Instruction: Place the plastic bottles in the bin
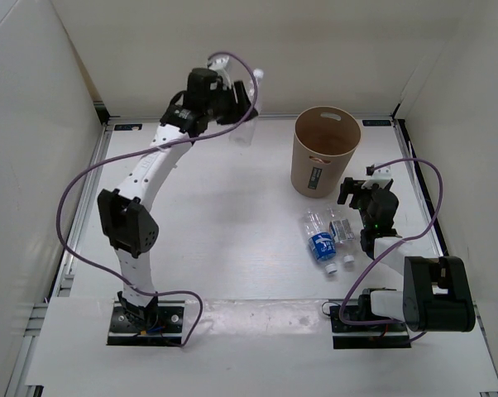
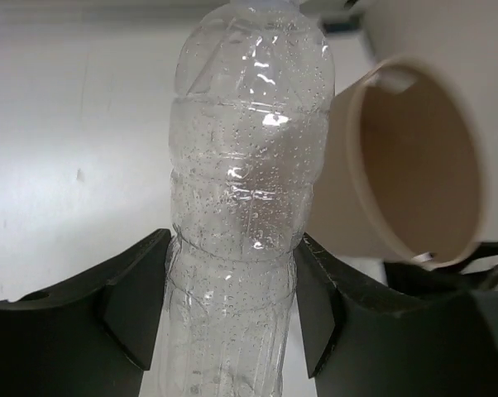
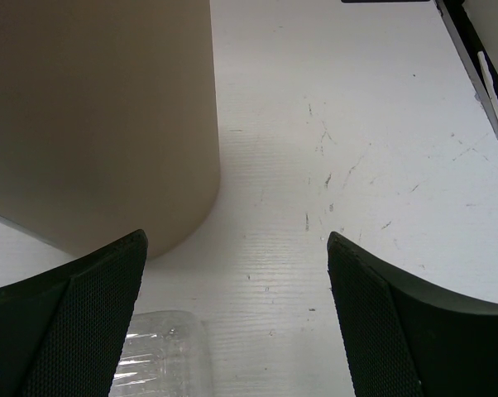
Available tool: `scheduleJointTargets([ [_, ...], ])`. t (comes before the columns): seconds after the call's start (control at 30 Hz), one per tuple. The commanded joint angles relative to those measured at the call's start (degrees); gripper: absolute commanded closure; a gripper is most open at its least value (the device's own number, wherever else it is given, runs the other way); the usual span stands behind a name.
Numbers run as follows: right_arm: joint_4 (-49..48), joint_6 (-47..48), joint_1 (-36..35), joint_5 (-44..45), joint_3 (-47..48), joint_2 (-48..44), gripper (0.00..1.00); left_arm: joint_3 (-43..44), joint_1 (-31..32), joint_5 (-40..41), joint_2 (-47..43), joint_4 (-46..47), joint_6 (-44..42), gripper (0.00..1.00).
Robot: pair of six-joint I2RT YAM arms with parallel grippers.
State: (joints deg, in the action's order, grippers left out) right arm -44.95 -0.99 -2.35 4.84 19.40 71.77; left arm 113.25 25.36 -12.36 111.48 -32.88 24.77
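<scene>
My left gripper should next carry the bottle to the right in the top view, over the bin's opening (image 1: 327,134) (image 2: 424,161), and let go, because the opening lies that way.
My left gripper (image 1: 237,116) is at the far back of the table, left of the bin, and is shut on a clear plastic bottle (image 1: 243,133). In the left wrist view the bottle (image 2: 247,165), beaded with droplets, stands between the fingers (image 2: 141,289). The tan round bin (image 1: 325,151) stands upright at the back right; its open mouth shows in the left wrist view (image 2: 414,165). A blue-labelled bottle (image 1: 318,238) and a short clear bottle (image 1: 342,227) lie in front of the bin. My right gripper (image 1: 361,188) is open and empty beside them. The orange bottle is out of view.
White walls close the table on three sides. In the right wrist view the bin's wall (image 3: 100,124) fills the upper left, and a clear bottle's end (image 3: 162,356) lies by the left finger (image 3: 75,322). Purple cables loop round both arms.
</scene>
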Motion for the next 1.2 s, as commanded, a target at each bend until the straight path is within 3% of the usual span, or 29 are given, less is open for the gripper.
scheduleJointTargets([
  [0.0,-2.60,-0.15,-0.37,1.57,0.99,-0.23,0.10,5.65,0.83,-0.73,-3.90,6.14,2.20,0.41],
  [0.13,-2.60,-0.15,-0.37,1.57,1.17,-0.40,0.10,7.42,1.26,-2.14,-2.59,20.26,9.14,0.47],
  [0.2,-2.60,-0.15,-0.37,1.40,1.08,-0.31,0.10,8.47,2.40,-3.37,-0.84,22.50,11.78,0.46],
  [0.4,-2.69,-0.06,-0.37,1.40,1.08,-0.31,0.10,32.69,7.32,-8.73,14.01,16.54,12.40,0.40],
  [0.53,-2.51,-0.15,-0.37,1.66,1.17,-0.49,0.10,30.11,10.13,-5.57,16.05,20.75,12.84,0.37],
  [0.77,-2.69,-0.15,-0.37,1.40,1.17,-0.49,0.10,30.10,12.69,-4.43,18.24,18.47,10.56,0.37],
  [1.17,-2.77,-0.15,-0.20,1.57,1.17,-0.49,0.10,32.21,14.89,-1.53,22.64,16.71,9.06,0.24],
])
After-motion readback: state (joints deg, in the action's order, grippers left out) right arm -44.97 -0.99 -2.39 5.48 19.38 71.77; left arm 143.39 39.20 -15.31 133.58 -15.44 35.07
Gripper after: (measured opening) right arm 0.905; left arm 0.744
